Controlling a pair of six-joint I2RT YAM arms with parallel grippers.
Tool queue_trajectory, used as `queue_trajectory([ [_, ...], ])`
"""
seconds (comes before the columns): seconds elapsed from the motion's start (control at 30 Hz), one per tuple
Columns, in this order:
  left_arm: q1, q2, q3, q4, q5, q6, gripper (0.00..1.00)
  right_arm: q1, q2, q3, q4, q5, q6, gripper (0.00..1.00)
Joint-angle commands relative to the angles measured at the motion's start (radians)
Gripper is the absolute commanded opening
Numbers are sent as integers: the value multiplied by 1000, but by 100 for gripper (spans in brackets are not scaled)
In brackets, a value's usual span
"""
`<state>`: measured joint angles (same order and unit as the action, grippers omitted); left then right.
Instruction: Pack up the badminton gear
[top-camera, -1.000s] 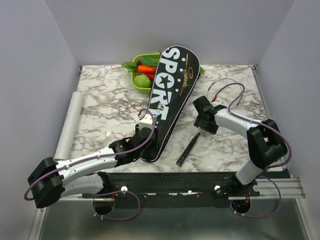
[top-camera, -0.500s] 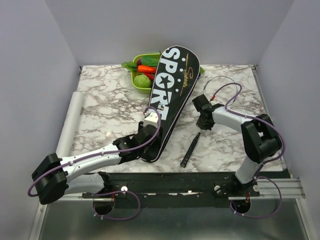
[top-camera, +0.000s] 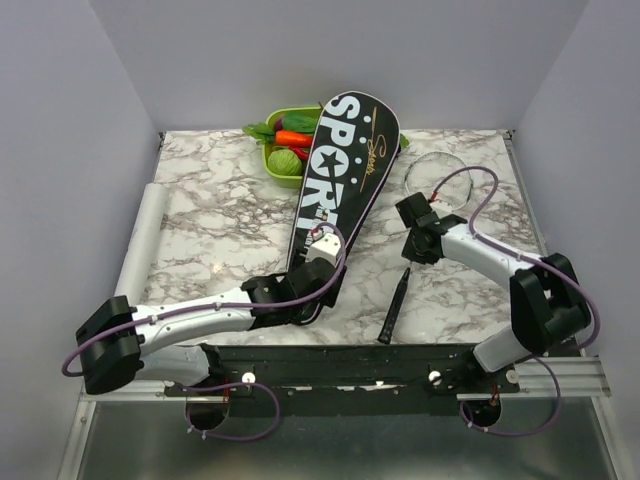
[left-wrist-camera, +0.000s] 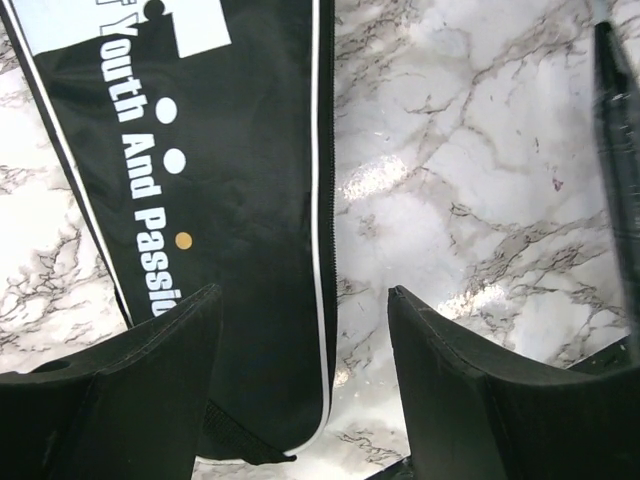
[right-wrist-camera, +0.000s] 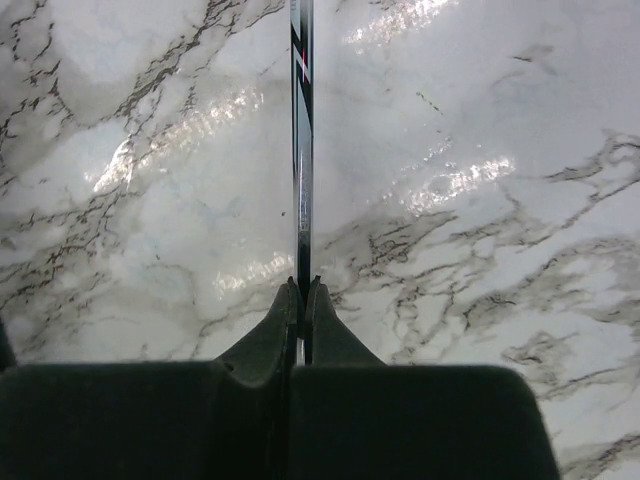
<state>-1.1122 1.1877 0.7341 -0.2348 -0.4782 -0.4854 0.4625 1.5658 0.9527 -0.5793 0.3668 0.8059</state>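
My left gripper is open and has the bag's white-piped zipper edge (top-camera: 346, 264) (left-wrist-camera: 322, 292) running between its fingers already, so next it needs to go down onto that edge near the bag's narrow end and close there.
The long black bag (top-camera: 345, 150) lettered "SPORT" lies slanted across the middle of the marble table (top-camera: 220, 200). My left gripper (top-camera: 322, 268) hovers open over the bag's narrow near end. In the left wrist view its fingers (left-wrist-camera: 300, 300) straddle the white-piped edge of the bag (left-wrist-camera: 230, 190), gripping nothing. My right gripper (top-camera: 418, 232) is shut on the thin shaft of a racket (top-camera: 393, 308), whose black handle points toward the near edge. In the right wrist view the shaft (right-wrist-camera: 301, 150) runs straight out from the shut gripper (right-wrist-camera: 302, 287). No shuttlecock shows.
A green tray (top-camera: 270, 160) of toy vegetables sits at the back, partly under the bag's wide end. A white roll (top-camera: 140, 250) lies along the table's left edge. The racket handle (left-wrist-camera: 618, 130) shows at the right edge of the left wrist view.
My right gripper has shut on the racket shaft, and the handle has swung toward the near edge. My left gripper has slid right over the bag's narrow end and opened a little wider.
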Motion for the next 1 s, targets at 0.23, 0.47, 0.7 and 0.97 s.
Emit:
queue_trajectory([
  [0.23, -124, 285, 175, -149, -337, -7, 75, 42, -295, -109, -34, -80, -106, 1],
  [0.47, -152, 434, 234, -215, -473, -41, 76, 56, -388, -123, -73, -95, -117, 0],
  [0.7, -152, 539, 254, -270, -594, -70, 77, 70, -424, -147, -71, -112, -105, 0],
  [0.97, -152, 514, 220, -215, -596, -45, 4, 97, -443, -178, -86, -106, -93, 1],
])
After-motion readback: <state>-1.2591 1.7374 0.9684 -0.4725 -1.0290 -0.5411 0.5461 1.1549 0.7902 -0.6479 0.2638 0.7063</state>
